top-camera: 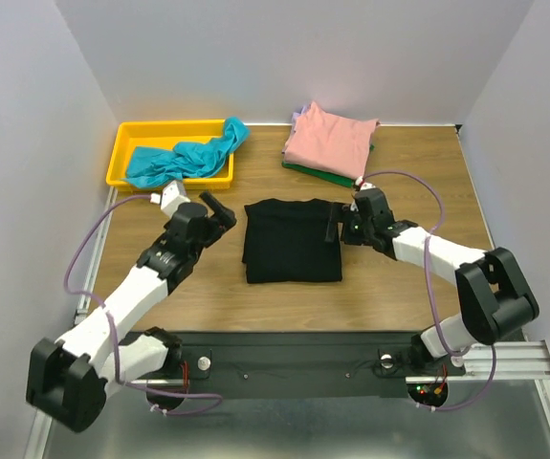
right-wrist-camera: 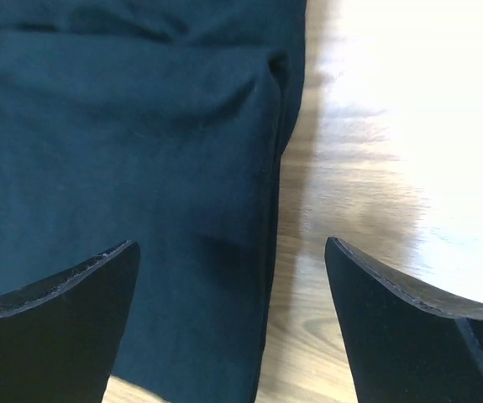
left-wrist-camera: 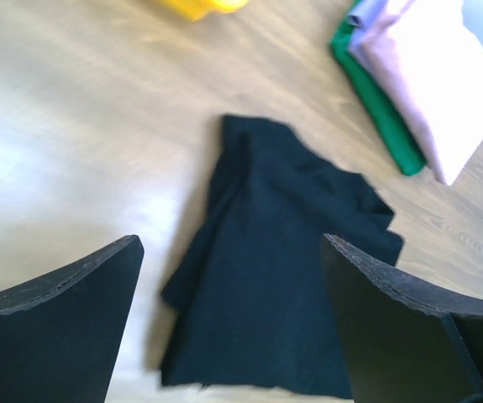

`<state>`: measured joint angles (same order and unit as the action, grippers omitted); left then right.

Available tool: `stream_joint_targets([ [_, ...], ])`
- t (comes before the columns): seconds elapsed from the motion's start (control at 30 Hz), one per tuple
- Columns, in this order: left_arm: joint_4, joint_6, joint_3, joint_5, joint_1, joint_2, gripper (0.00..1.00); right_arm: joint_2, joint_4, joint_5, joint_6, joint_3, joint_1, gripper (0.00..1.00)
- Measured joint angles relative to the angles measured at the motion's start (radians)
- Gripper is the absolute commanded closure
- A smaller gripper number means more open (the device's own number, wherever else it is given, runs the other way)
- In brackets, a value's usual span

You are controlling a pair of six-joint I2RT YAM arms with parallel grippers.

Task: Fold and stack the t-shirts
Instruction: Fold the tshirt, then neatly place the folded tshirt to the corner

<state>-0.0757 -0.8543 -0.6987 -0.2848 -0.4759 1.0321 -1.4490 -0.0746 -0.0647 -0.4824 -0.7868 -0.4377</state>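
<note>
The black t-shirt's side edge by the bare wood is below my right gripper, between its open fingers. I need to lower the gripper onto that edge next.
A folded black t-shirt lies flat at the table's middle; it also shows in the left wrist view and the right wrist view. My left gripper is open and empty, just left of the shirt. My right gripper is open and empty, over the shirt's right edge. A stack of folded shirts stands at the back right: salmon-pink on top, lavender and green edges beneath. A crumpled teal shirt lies in the yellow bin.
The yellow bin stands at the back left. White walls close in the table on three sides. Bare wood shows to the right of the black shirt and in front of it.
</note>
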Motion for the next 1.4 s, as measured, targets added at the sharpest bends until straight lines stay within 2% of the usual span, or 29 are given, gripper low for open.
stream_joint_targets([
  [0.1,-0.073,-0.034,0.048,-0.026,0.0,-0.095,0.02,-0.064,0.0,0.0,-0.003,0.0,-0.019,0.15],
  [0.13,-0.105,-0.047,0.058,-0.034,0.0,-0.126,0.02,-0.081,-0.001,0.001,-0.005,0.0,-0.025,0.15],
  [0.33,-0.208,-0.091,0.073,-0.061,0.0,-0.212,0.02,-0.17,0.014,0.032,-0.016,-0.046,-0.076,0.32],
  [0.37,-0.212,-0.096,0.078,-0.066,0.0,-0.224,0.02,-0.187,0.018,0.05,-0.016,-0.059,-0.085,0.45],
  [0.4,-0.219,-0.098,0.08,-0.069,0.0,-0.23,0.02,-0.195,0.016,0.056,-0.016,-0.069,-0.09,0.52],
  [0.43,-0.226,-0.101,0.082,-0.073,0.0,-0.234,0.02,-0.214,0.019,0.069,-0.016,-0.081,-0.098,0.7],
  [0.57,-0.243,-0.109,0.082,-0.09,0.0,-0.234,0.02,-0.301,0.031,0.089,-0.004,-0.166,-0.122,0.92],
  [0.63,-0.254,-0.114,0.082,-0.102,0.0,-0.231,0.02,-0.343,0.031,0.108,0.012,-0.217,-0.134,1.0],
  [0.8,-0.281,-0.119,0.081,-0.142,0.0,-0.216,0.02,-0.426,0.009,0.222,0.154,-0.351,-0.18,1.0],
  [1.13,-0.301,-0.134,0.047,-0.244,0.0,-0.19,0.02,-0.444,-0.015,0.38,0.454,-0.569,-0.195,0.99],
  [1.4,-0.309,-0.143,0.024,-0.294,0.0,-0.161,0.02,-0.526,-0.021,0.456,0.56,-0.782,-0.194,1.0],
])
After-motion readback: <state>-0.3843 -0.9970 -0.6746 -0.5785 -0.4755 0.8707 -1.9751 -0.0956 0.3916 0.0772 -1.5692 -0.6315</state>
